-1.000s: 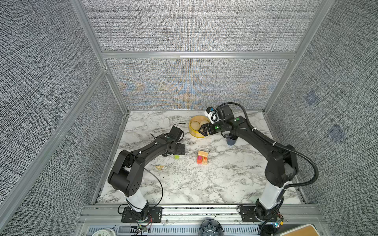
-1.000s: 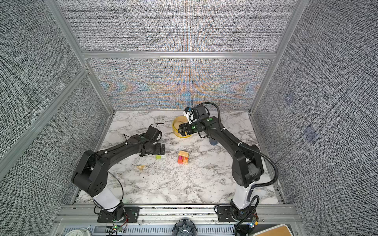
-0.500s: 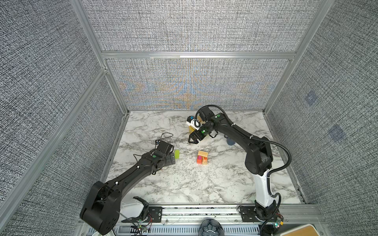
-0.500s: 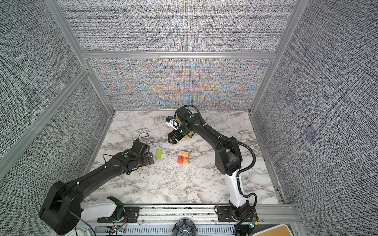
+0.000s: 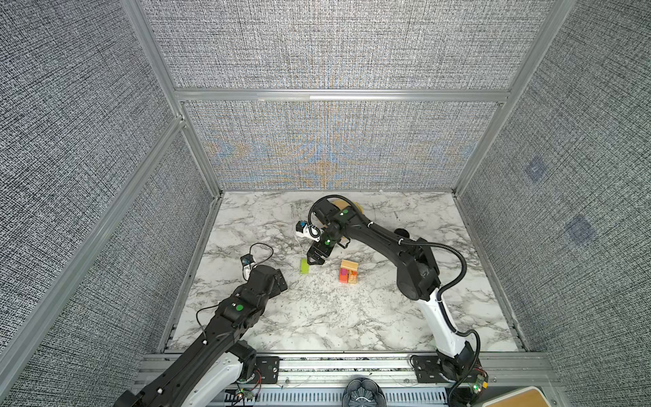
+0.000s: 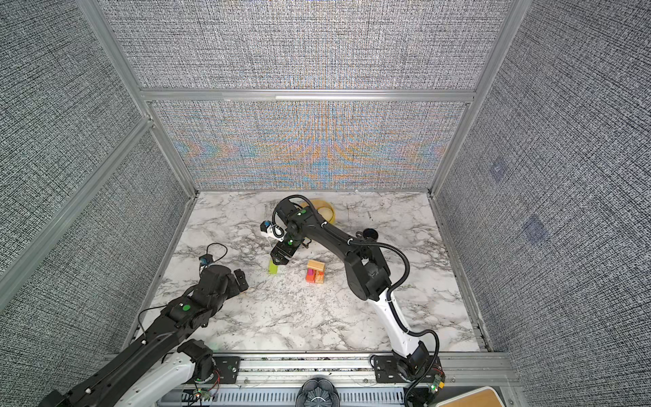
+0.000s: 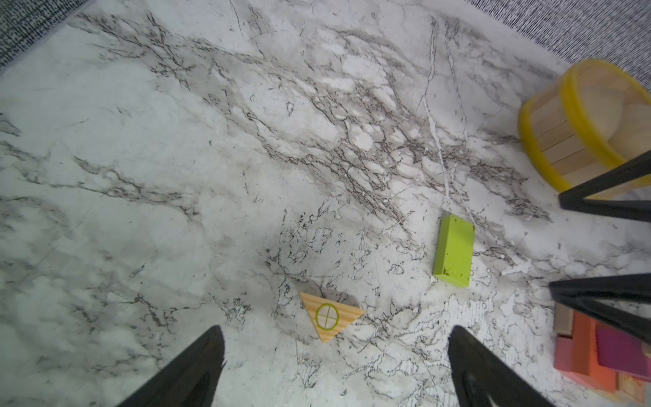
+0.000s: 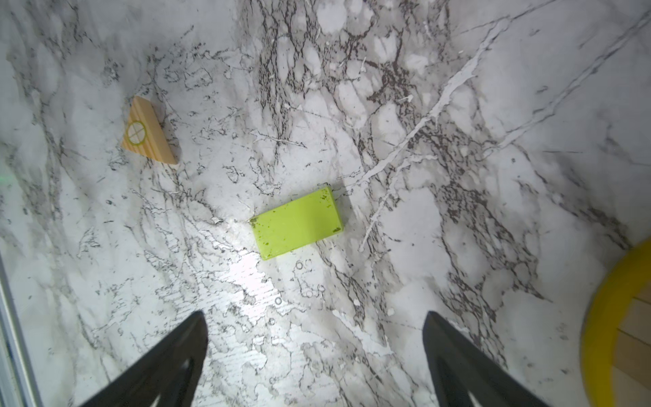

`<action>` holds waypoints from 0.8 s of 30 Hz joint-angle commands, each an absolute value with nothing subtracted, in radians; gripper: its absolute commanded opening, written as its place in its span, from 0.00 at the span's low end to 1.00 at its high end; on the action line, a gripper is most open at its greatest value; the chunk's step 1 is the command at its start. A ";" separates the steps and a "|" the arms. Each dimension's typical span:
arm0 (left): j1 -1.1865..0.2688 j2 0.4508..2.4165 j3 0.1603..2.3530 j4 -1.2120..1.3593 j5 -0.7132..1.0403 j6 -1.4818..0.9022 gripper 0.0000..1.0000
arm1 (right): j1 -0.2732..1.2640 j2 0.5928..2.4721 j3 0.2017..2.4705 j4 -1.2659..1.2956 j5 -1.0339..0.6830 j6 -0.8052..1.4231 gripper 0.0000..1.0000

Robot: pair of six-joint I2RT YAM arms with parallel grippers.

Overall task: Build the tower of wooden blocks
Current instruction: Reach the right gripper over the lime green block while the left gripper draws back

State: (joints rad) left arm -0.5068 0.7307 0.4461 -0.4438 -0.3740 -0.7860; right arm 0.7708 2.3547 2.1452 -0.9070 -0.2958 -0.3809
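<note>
The right gripper lowers onto the lime-green slab (image 5: pixel 304 265) (image 8: pixel 297 222) next, turning slightly to close across its short ends, because the slab lies at an angle to the open fingers.
The tower (image 5: pixel 348 273) (image 6: pixel 315 272) is a low stack of orange, pink and tan wood blocks near the table's middle; it also shows at the edge of the left wrist view (image 7: pixel 599 349). A lime-green slab (image 5: pixel 304 265) (image 6: pixel 273 266) (image 7: pixel 453 251) (image 8: pixel 297 222) lies flat to its left. My right gripper (image 5: pixel 314 260) (image 6: pixel 280 260) (image 8: pixel 314 315) hovers open just behind the slab, holding nothing. My left gripper (image 5: pixel 278 282) (image 6: pixel 239 280) (image 7: pixel 337 349) stands open and empty at the front left, over a tan triangular block (image 7: pixel 329 315) (image 8: pixel 148 135).
A round yellow steamer basket (image 5: pixel 347 204) (image 6: pixel 326 211) (image 7: pixel 581 119) stands at the back, partly behind the right arm. A dark mug (image 5: pixel 401 232) (image 6: pixel 369 232) sits to its right. Padded walls close in the marble table (image 5: pixel 352 324).
My right gripper has swung from the basket forward and left to the green slab. My left arm has drawn back from the slab toward the front left.
</note>
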 commanded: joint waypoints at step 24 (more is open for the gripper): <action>-0.491 0.642 0.445 -0.504 -0.367 -0.756 1.00 | 0.836 2.560 2.368 -1.022 -0.200 -0.473 0.90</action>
